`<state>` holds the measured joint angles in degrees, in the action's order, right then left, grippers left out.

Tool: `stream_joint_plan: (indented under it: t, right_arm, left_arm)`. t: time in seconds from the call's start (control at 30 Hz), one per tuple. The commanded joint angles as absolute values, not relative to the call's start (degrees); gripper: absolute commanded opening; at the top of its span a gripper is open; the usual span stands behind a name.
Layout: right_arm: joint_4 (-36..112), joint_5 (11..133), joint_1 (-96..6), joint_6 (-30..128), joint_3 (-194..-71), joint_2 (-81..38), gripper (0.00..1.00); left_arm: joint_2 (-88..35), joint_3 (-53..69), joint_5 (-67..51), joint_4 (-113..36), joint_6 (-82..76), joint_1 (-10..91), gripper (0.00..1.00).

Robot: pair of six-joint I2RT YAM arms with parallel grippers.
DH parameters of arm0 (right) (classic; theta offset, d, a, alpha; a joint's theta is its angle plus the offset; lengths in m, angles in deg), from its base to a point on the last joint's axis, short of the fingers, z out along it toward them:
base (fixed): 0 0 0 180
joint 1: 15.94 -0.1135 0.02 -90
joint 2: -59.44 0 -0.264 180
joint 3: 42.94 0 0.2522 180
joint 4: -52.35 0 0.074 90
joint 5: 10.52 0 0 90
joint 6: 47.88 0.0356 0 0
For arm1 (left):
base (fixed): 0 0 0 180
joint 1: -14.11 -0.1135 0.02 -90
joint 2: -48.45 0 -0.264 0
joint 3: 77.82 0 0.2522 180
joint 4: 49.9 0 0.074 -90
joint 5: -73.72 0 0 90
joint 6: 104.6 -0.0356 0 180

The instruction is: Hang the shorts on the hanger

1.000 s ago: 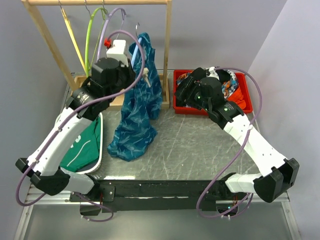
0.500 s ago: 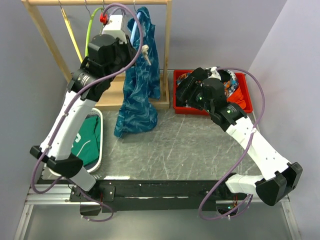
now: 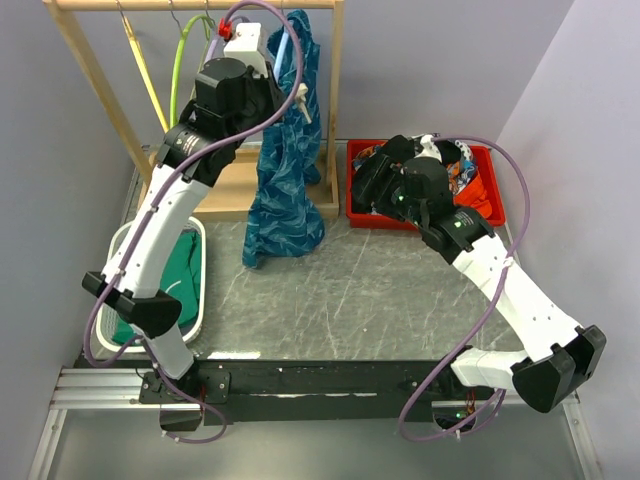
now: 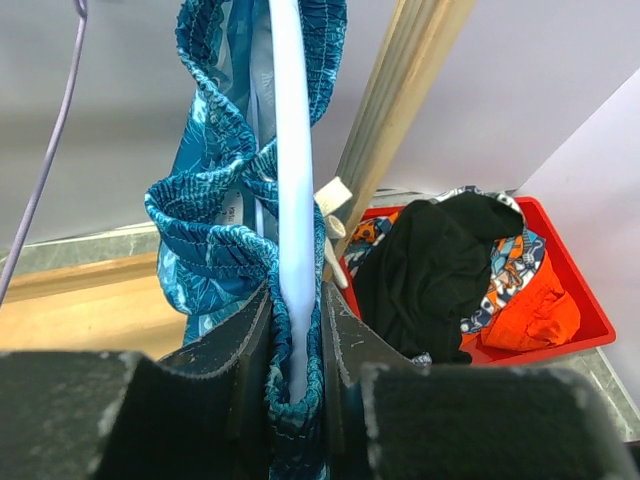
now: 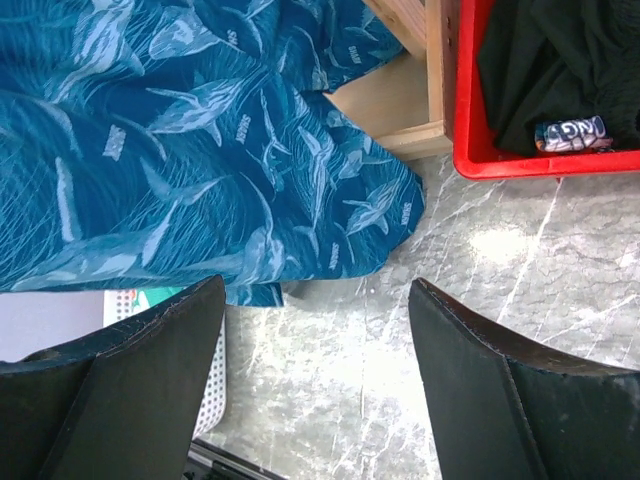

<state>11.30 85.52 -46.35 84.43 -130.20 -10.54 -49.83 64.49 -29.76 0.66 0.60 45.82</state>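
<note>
My left gripper shifts slightly toward the rack post by the red bin next, then opens off the hanger bar (image 3: 278, 74), since the shorts already hang there.
The blue shorts (image 3: 288, 170) hang from the light-blue hanger (image 3: 281, 48), high beside the wooden rack's right post (image 3: 335, 100). My left gripper (image 3: 272, 62) is shut on the hanger bar (image 4: 293, 200) with the shorts' waistband (image 4: 215, 240) pinched along it. The shorts' hem hangs just above the table (image 5: 250, 180). My right gripper (image 5: 320, 350) is open and empty, above the table in front of the red bin, right of the shorts.
A red bin (image 3: 500, 205) at the back right holds a black garment (image 4: 440, 270) and colourful clothes. A white basket (image 3: 200, 300) with a green shirt sits at the left. A lime-green hanger (image 3: 178, 70) and a yellow one (image 3: 142, 70) hang on the rack.
My left arm has lifted the hanger and shorts up and to the right, toward the rack's top rail. The hem has risen off the table. The right arm has barely moved.
</note>
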Motion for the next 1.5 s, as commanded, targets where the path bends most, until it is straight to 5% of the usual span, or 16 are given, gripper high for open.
stream_joint_plan:
  t: [0.0,0.57,0.67,0.7,0.77,0.9,1.0,1.23,1.47]
  right_arm:
    - [11.7,86.4,-47.0,83.8,-130.3,-7.9,0.81]
    - [12.2,86.6,-47.9,84.3,-127.9,-6.7,0.82]
    - [12.0,86.9,-48.3,84.0,-127.9,-6.4,0.82]
    - [12.0,87.0,-48.4,84.0,-128.0,-6.2,0.82]
    - [11.6,87.5,-48.7,84.0,-128.1,-6.0,0.82]
    - [11.4,88.2,-49.1,83.8,-127.9,-4.9,0.84]
    - [11.2,88.8,-49.2,83.8,-127.7,-4.0,0.85]
    - [10.8,92.5,-49.3,84.1,-125.2,-0.2,0.89]
    - [11.3,97.5,-49.5,86.9,-119.8,6.3,0.93]
  left_arm:
    - [-49.4,68.2,-28.4,-6.9,0.3,45.5,0.01]
    - [-51.2,64.3,-28.9,-12.8,4.1,45.5,0.04]
    - [-50.3,63.2,-28.9,-12.6,4.5,45.5,0.24]
    - [-49.6,62.6,-28.9,-12.6,4.6,45.5,0.44]
    - [-48.6,62.0,-28.8,-12.3,4.4,45.5,0.53]
    - [-44.8,60.5,-29.6,-10.4,4.4,45.5,0.87]
    - [-41.5,58.6,-29.5,-8.8,4.5,45.5,1.00]
    - [-30.8,46.7,-27.9,-4.1,7.9,45.9,0.96]
    - [-14.3,16.6,-32.8,-7.8,13.1,55.8,0.96]
